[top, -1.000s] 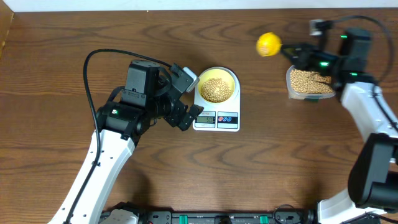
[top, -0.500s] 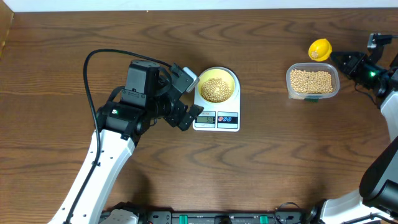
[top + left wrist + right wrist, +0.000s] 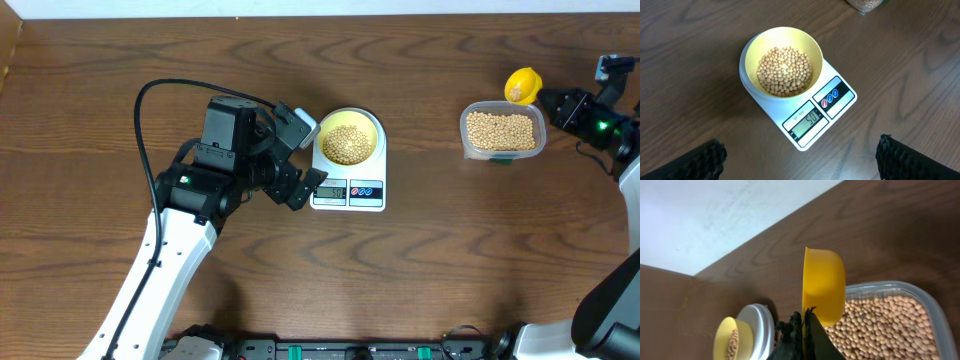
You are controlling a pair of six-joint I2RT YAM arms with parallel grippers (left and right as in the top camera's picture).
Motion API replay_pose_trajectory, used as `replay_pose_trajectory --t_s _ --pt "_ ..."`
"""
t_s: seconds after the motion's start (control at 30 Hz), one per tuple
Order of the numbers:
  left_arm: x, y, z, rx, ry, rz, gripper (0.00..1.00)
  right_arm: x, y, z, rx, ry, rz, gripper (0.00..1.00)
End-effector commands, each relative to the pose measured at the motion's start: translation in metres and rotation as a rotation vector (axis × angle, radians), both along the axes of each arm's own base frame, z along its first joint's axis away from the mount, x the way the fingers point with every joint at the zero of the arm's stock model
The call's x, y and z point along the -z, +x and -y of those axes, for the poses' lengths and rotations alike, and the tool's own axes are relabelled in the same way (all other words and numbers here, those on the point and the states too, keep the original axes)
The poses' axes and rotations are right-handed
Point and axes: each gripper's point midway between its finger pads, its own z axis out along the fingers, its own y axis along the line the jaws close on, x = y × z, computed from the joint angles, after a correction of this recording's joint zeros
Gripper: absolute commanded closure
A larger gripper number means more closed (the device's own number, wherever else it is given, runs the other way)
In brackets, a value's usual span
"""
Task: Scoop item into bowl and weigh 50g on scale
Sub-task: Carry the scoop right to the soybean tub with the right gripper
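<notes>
The scale (image 3: 349, 189) shows the asked weight, so my right gripper should tilt down and lower the scoop onto the container's beans to release the scoop's handle there.
The pale-yellow bowl (image 3: 349, 136) of tan beans (image 3: 348, 143) sits on the white scale (image 3: 349, 189); the left wrist view shows the bowl (image 3: 782, 45), the beans (image 3: 784, 71) and the scale's display (image 3: 806, 121) reading about 50. My left gripper (image 3: 297, 165) is open and empty, just left of the scale; its fingertips frame the left wrist view (image 3: 800, 160). My right gripper (image 3: 551, 103) is shut on the handle of the bright yellow scoop (image 3: 521, 84), (image 3: 823, 285), held at the far right corner of the clear container of beans (image 3: 502, 131), (image 3: 885, 325).
The table's far edge and a white wall run behind the container (image 3: 715, 215). The left arm (image 3: 190, 210) lies over the table's left half. A black cable (image 3: 150, 130) loops up from it.
My right gripper and the yellow scoop swung from left of the container to its far right corner, then settled lower there. The left arm, bowl and scale have not moved.
</notes>
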Motion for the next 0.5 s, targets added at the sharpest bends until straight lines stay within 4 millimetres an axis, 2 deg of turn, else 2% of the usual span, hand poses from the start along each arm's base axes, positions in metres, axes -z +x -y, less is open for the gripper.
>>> replay_pose_trajectory --t_s 0.0,0.17,0.33,0.47 --pt "0.001 0.0 -0.003 0.0 0.013 0.008 0.02 -0.002 -0.006 0.002 -0.008 -0.124 0.01 0.99" --pt "0.001 0.0 -0.003 0.0 0.013 0.008 0.02 0.005 -0.018 0.007 0.031 -0.291 -0.056 0.99" --pt "0.001 0.0 -0.003 0.0 0.013 0.008 0.02 0.001 -0.021 -0.002 0.034 -0.482 -0.067 0.99" --pt "0.001 0.0 -0.003 0.0 0.013 0.008 0.02 0.006 -0.021 -0.005 0.05 -0.643 -0.107 0.99"
